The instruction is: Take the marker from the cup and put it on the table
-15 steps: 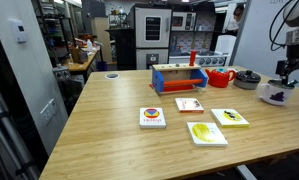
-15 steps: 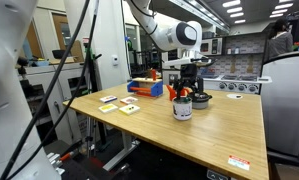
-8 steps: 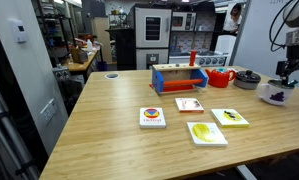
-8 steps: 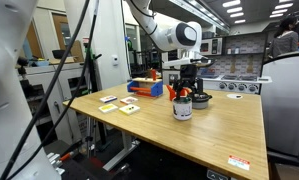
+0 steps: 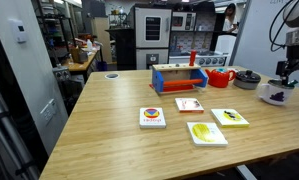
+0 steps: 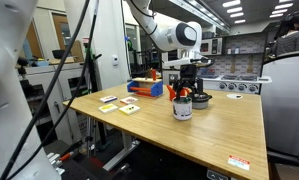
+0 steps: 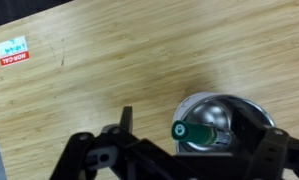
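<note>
My gripper will stay over the cup and close its fingers onto the dark green marker's raised end point(image 7: 187, 131) next, because the marker is already between them.
The white cup with a purple patch point(image 5: 276, 94) stands on the tan wooden table point(image 5: 99, 120) near its far right side. It also shows in the other exterior view point(image 6: 182, 109). My gripper point(image 5: 287, 74) hangs just above the cup in both exterior views point(image 6: 187, 92). In the wrist view I look straight down into the cup point(image 7: 227, 112). The dark green marker point(image 7: 193, 133) stands in it, leaning on the rim, end towards the camera. My gripper point(image 7: 194, 140) is open, with a finger on each side of the marker and not touching it.
A red teapot-like vessel point(image 5: 221, 77) and a dark bowl point(image 5: 247, 76) stand behind the cup. A blue and orange wooden box point(image 5: 179, 78) sits mid-table. Several picture cards point(image 5: 152, 117) lie nearer the front. A red and white sticker point(image 7: 12, 51) is on the table.
</note>
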`<state>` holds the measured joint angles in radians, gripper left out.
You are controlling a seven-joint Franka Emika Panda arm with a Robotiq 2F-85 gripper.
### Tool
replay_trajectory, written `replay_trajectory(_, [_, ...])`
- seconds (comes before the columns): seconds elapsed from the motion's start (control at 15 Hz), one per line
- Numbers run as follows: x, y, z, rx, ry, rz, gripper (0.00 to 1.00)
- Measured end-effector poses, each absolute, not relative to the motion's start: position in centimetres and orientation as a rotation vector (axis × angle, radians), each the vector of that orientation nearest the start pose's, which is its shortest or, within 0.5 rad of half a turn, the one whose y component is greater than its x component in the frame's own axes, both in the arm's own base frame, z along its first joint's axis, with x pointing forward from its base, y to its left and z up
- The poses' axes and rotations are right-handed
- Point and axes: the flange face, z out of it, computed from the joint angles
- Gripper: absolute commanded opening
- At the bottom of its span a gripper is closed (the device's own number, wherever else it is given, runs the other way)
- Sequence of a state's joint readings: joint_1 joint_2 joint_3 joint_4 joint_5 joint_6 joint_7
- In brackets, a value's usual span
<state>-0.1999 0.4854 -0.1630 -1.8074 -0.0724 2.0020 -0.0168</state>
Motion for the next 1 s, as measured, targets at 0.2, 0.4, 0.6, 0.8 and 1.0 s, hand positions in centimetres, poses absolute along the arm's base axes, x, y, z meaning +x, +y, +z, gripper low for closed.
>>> replay_trajectory(0.2, [57.79, -21.79, 25.87, -3.151, 0.474, 0.491, 0.74])
replay_trajectory(0.4, [57.84, -21.76, 25.92, -3.152, 0.473, 0.489, 0.54])
replay_trajectory(0.6, [57.94, -21.61, 25.96, -3.152, 0.469, 0.487, 0.32])
replay_trajectory(0.8, [58.14, -21.33, 26.07, -3.155, 0.46, 0.482, 0.14])
replay_trajectory(1.0, [58.4, -21.11, 26.5, -3.16, 0.451, 0.469, 0.18])
